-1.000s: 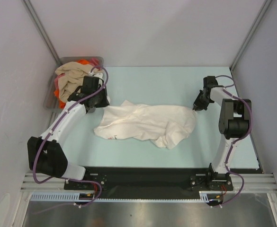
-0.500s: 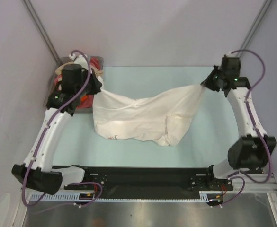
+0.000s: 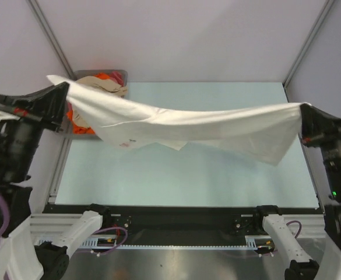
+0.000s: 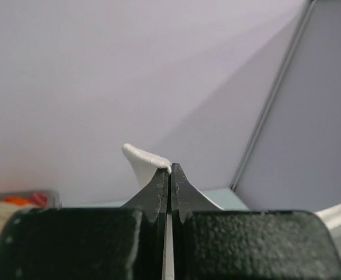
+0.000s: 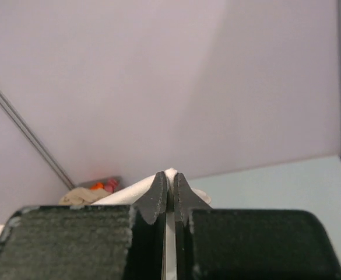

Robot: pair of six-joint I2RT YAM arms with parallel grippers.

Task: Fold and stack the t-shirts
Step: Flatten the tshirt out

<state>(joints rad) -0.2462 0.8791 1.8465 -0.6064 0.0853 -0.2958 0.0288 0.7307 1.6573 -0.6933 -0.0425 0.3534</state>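
The end of the white t-shirt (image 3: 187, 125) hangs stretched above bare table top, so the robot's right gripper will next move outward and down to release it on the far part of the table.
The white t-shirt (image 3: 187, 125) hangs stretched in the air across the whole table, with a small red logo (image 3: 124, 143) on its lower left part. My left gripper (image 3: 63, 96) is shut on its left end, high up near the left wall; a white corner (image 4: 144, 163) pokes out past the tips. My right gripper (image 3: 303, 119) is shut on its right end; cloth (image 5: 170, 174) shows between the tips. Beige (image 3: 103, 86), orange and pink-red shirts lie crumpled in the grey tray (image 3: 94, 74) at the back left.
The pale blue table top (image 3: 182, 175) lies below the lifted shirt. Walls close in at the left, right and back. The black base rail (image 3: 176, 216) runs along the near edge.
Both arms rose and swung outward and toward the camera, lifting the white t-shirt off the table and pulling it taut between them.
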